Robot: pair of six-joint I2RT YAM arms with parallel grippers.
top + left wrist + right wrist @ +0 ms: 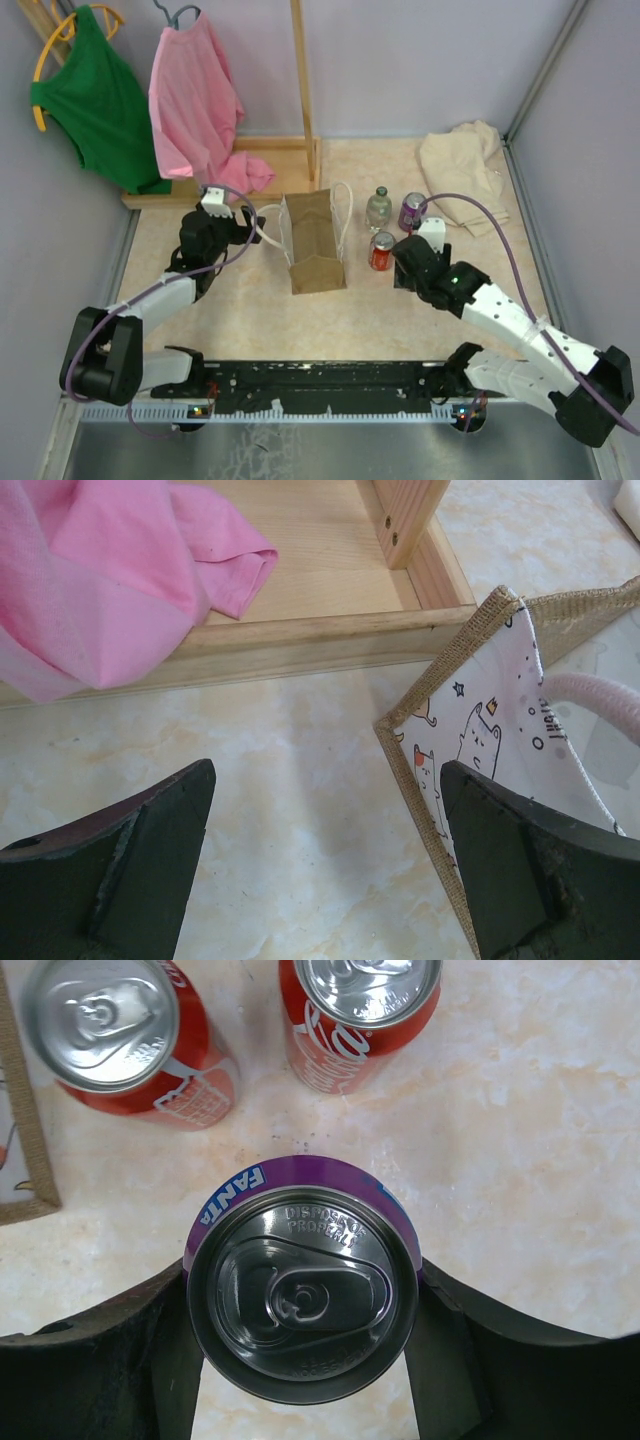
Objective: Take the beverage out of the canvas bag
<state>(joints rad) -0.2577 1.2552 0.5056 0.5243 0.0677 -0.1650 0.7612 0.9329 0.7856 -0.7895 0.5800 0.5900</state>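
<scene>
The right gripper needs to lower the can there next, shifting slightly toward the bag (315, 245).
The tan canvas bag (315, 245) with white rope handles stands mid-table. Its rim and cat-print outer side show in the left wrist view (470, 720). My left gripper (235, 228) is open at the bag's far-left corner (328, 770). Its right finger (530, 870) is beside the bag's printed outer side and its left finger is over bare table, with nothing between them. My right gripper (410, 260) is to the right of the bag (305, 1280), shut on an upright purple Fanta can (300, 1295), one finger against each side. A purple can also shows in the top view (411, 211).
Two red cola cans (130, 1040) (360, 1020) stand just past the held can; one shows from above (382, 250). A clear bottle (378, 207) stands behind it. A wooden rack base (300, 630) with pink cloth (100, 570) lies ahead of the left gripper. A beige cloth (462, 170) lies far right.
</scene>
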